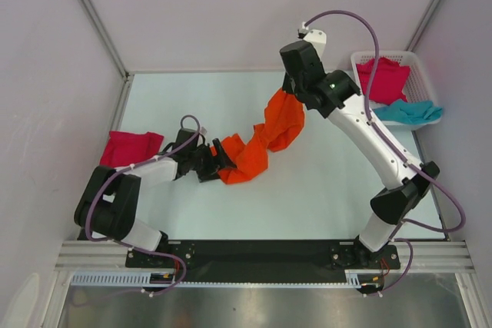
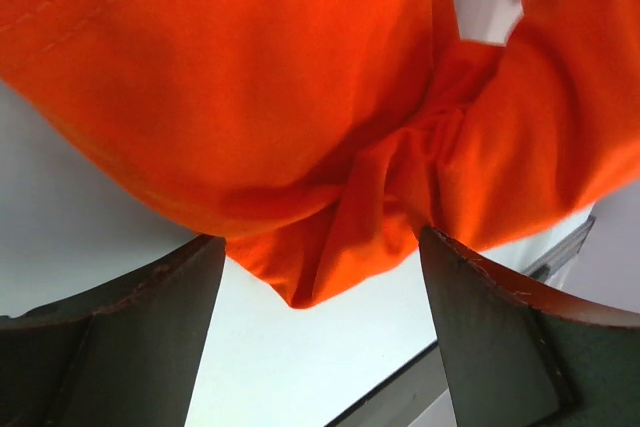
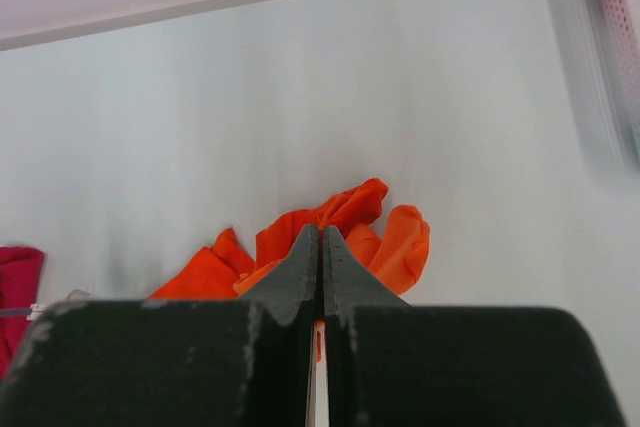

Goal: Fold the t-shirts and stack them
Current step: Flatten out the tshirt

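My left gripper moves to the left in the top view next and closes on the orange t-shirt's stitched end, since the t-shirt's fold between its fingers hangs loose.
An orange t-shirt [image 1: 269,136] hangs stretched and bunched between the two arms above the table. My right gripper [image 1: 290,86] is shut on its upper end; in the right wrist view the jaws [image 3: 320,232] are pressed together on a sliver of orange cloth, and the rest of the shirt [image 3: 400,242] droops below. My left gripper [image 1: 223,157] is at the shirt's lower end. Its fingers [image 2: 150,327] stand wide open, with a fold of orange cloth [image 2: 250,77] hanging between the tips, not pinched. A folded magenta-pink t-shirt [image 1: 131,147] lies at the table's left edge.
A white lattice basket [image 1: 415,55] stands at the back right with a magenta-pink t-shirt [image 1: 382,78] in it and a teal one [image 1: 409,111] draped over its near rim. Grey walls close in the table on the left, back and right.
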Robot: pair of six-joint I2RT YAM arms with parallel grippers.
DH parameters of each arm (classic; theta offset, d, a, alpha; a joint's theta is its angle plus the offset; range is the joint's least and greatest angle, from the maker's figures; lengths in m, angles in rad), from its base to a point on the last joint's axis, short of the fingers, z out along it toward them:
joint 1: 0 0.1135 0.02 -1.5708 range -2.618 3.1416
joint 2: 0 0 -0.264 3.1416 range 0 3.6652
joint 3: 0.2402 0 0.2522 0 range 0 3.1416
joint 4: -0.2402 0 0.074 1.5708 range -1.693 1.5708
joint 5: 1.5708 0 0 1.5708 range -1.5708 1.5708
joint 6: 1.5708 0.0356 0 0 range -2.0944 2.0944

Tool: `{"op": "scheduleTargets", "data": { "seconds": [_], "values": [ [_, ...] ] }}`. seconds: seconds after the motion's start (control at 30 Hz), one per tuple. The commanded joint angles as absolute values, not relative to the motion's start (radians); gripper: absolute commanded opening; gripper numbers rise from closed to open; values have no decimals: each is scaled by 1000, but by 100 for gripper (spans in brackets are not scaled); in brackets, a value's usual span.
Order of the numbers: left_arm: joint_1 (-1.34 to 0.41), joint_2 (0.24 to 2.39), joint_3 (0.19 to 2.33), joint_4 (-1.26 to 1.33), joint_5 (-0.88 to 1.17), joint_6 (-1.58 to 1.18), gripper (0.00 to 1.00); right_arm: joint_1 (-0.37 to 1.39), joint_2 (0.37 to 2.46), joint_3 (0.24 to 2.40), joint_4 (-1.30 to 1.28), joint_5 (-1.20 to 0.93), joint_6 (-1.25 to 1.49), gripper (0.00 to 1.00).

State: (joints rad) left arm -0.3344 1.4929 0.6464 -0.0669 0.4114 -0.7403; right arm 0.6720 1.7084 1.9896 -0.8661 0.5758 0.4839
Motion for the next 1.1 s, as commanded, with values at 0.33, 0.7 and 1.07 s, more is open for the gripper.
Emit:
{"op": "scheduleTargets", "data": {
  "seconds": [0.33,0.7,1.07],
  "values": [
    [-341,1401,753,-218,56,-766,86,670,1493,1864,-879,617,537,0],
    [-311,1456,795,-230,2,-742,87,701,1459,1827,-916,635,560,0],
    [-219,1546,804,-150,73,-726,52,729,1448,1841,-966,657,575,0]
  ]
}}
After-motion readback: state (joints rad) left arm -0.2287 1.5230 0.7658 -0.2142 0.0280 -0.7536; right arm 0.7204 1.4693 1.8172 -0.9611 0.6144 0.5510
